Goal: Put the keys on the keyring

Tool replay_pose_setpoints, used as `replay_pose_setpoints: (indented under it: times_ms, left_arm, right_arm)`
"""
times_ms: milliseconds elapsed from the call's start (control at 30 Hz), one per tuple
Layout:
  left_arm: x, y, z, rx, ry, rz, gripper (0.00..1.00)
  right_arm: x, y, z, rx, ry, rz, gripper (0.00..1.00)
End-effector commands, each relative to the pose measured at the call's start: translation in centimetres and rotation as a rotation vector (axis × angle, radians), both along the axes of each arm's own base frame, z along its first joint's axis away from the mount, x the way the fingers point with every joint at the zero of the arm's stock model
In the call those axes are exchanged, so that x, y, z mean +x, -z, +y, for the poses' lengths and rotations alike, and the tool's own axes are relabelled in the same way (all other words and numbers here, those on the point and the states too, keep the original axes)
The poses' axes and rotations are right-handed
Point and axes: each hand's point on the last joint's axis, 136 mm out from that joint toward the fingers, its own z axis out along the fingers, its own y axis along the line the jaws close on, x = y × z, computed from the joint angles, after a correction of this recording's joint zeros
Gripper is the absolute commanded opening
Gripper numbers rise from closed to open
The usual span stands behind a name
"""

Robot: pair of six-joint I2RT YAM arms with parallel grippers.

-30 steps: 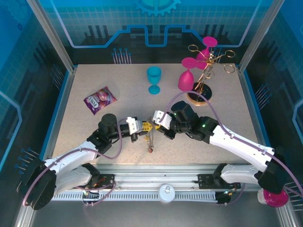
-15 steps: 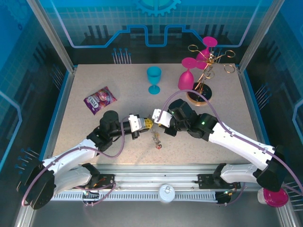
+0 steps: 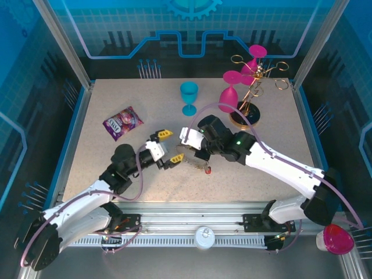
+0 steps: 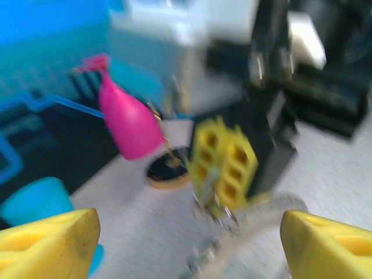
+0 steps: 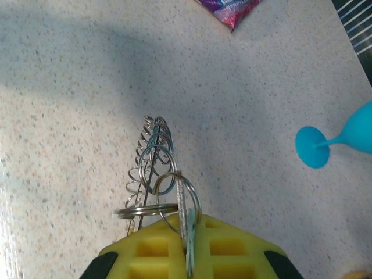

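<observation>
The right gripper moves down next until the grey keyring (image 3: 195,162) rests flat on the tabletop and releases it there, since bare tabletop lies below the gripper.
My right gripper (image 3: 186,154) (image 5: 189,232) is shut on the grey keyring (image 5: 152,174), held edge-on above the table with several wire loops standing off its rim. A thin teal key (image 5: 191,224) sits pinched between the yellow fingers beside the ring. From above, the keyring (image 3: 195,162) hangs under that gripper with a red-headed key (image 3: 207,170) dangling at its right. My left gripper (image 3: 168,147) (image 4: 186,244) stands open just left of the ring, its yellow fingertips (image 4: 49,241) wide apart and touching nothing. The left wrist view is blurred.
A purple snack packet (image 3: 122,122) lies at the left. A teal goblet (image 3: 189,97) stands at the back middle. Two pink goblets hang upside down on a golden rack (image 3: 251,93) at the back right.
My left gripper has opened, let go of the ring and drawn back to the left. The right gripper has carried the keyring toward the back, and the red key has swung right.
</observation>
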Motion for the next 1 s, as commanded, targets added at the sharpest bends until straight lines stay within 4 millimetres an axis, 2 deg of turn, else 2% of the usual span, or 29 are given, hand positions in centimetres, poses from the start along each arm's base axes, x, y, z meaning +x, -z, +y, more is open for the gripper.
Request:
replay_pose_setpoints:
  times_ms: [0, 67, 167, 233, 300, 433, 500, 600, 833, 967]
  left_arm:
    - [0.7, -8.6, 4.7, -0.267, -0.226, -0.145, 0.84]
    - [0.4, -11.1, 7.3, -0.349, -0.331, -0.162, 0.85]
    - [0.5, -12.6, 11.8, -0.457, -0.538, -0.132, 0.86]
    - [0.8, -12.3, 13.9, -0.462, -0.657, -0.094, 0.87]
    - [1.3, -11.3, 15.5, -0.463, -0.757, -0.041, 0.89]
    - [2.5, -8.6, 16.2, -0.465, -0.824, 0.078, 0.9]
    - [3.2, -7.3, 16.0, -0.456, -0.833, 0.13, 0.9]
    - [4.3, -5.2, 15.6, -0.433, -0.848, 0.194, 0.91]
    - [6.0, -0.3, 15.4, -0.339, -0.889, 0.302, 0.92]
    - [6.4, 2.3, 15.8, -0.304, -0.917, 0.349, 0.93]
  right_arm:
    - [0.1, -3.3, 4.0, 0.148, -0.046, -0.003, 0.0]
    - [-0.1, -3.2, 5.7, 0.192, -0.057, 0.034, 0.0]
    - [-0.3, -2.9, 7.7, 0.295, -0.039, 0.102, 0.0]
    - [-0.2, -2.2, 8.8, 0.369, -0.012, 0.152, 0.0]
    - [0.1, -0.4, 9.2, 0.4, 0.026, 0.202, 0.0]
    - [0.5, 4.0, 8.9, 0.341, 0.066, 0.242, 0.0]
    - [0.9, 5.9, 7.8, 0.282, 0.084, 0.233, 0.0]
    - [1.2, 8.5, 5.1, 0.158, 0.112, 0.208, 0.0]
    - [2.5, 13.5, -3.6, -0.149, 0.213, 0.171, 0.0]
    - [2.4, 15.3, -7.0, -0.289, 0.242, 0.157, 0.04]
